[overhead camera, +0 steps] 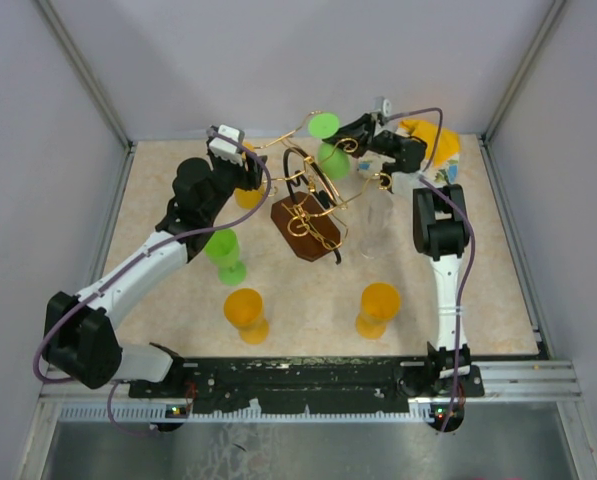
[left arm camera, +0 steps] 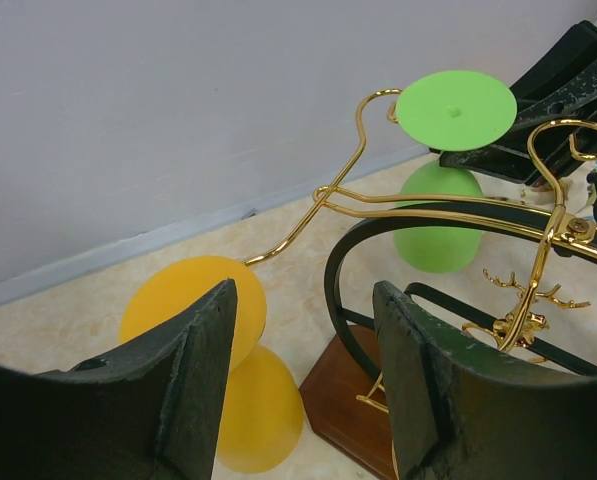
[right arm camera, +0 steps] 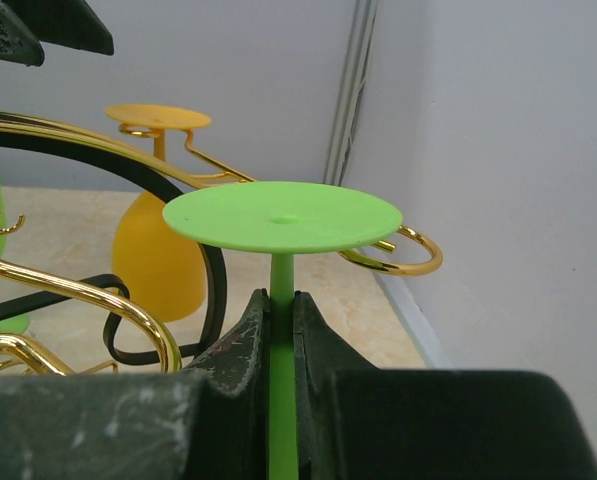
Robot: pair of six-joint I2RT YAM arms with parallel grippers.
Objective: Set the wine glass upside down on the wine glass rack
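My right gripper carries the stem outward into the gold curl (right arm camera: 403, 255) beside the disc and releases it next, because the stem still stands outside that curl.
A green wine glass (overhead camera: 330, 158) hangs upside down, foot disc (right arm camera: 283, 215) on top, at the back of the wine glass rack (overhead camera: 308, 195). My right gripper (right arm camera: 283, 300) is shut on its thin stem just under the disc. A gold curl (right arm camera: 403, 255) of a rack arm lies right beside the disc. The green bowl (left arm camera: 438, 225) hangs past the rack's dark loop (left arm camera: 343, 270) and brown base (left arm camera: 343, 400). At the rack's left side my left gripper (left arm camera: 303, 330) stands open and empty, above an orange glass (left arm camera: 248, 410) that hangs upside down on a rack arm.
On the table stand a second green glass (overhead camera: 225, 255), two orange glasses (overhead camera: 246, 313) (overhead camera: 378, 308) and a clear glass (overhead camera: 371, 225). A yellow object (overhead camera: 433, 140) lies in the back right corner. Grey walls close off the back and sides.
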